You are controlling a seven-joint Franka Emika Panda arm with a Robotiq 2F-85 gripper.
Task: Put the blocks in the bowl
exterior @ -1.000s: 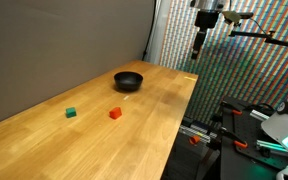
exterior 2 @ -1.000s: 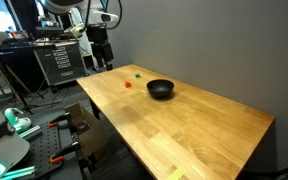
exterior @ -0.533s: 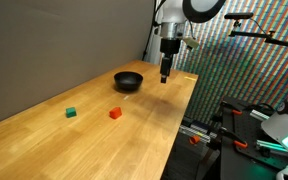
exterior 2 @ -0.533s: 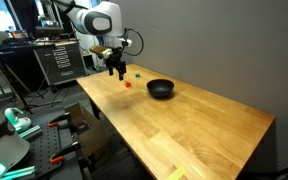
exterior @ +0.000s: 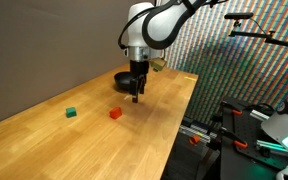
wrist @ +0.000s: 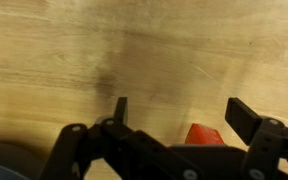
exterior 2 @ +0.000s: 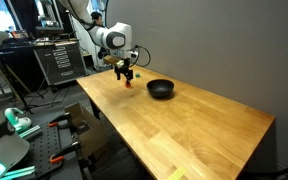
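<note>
The red block (wrist: 203,134) is below my gripper and off-center to the right in the wrist view. My gripper will move that way and lower its fingers around the block.
The red block (exterior: 114,114) lies on the wooden table, also seen in an exterior view (exterior 2: 128,85) and in the wrist view (wrist: 205,135). The green block (exterior: 71,113) lies further along the table; it is seen in both exterior views. The black bowl (exterior: 125,79) (exterior 2: 160,89) sits near the wall, partly behind the arm. My gripper (exterior: 136,98) (exterior 2: 125,76) hangs open and empty just above the table, beside the red block. In the wrist view the open jaws (wrist: 184,110) frame bare wood, with the red block low between them.
The wooden table (exterior: 84,140) (exterior 2: 184,130) has a grey wall behind it. Beyond its edge stand lab gear, a tool cabinet (exterior 2: 54,62) and camera stands (exterior: 254,35).
The arm has swung in from off the table, past the bowl, and come down to just above the table next to the red block. The blocks and bowl have not moved.
</note>
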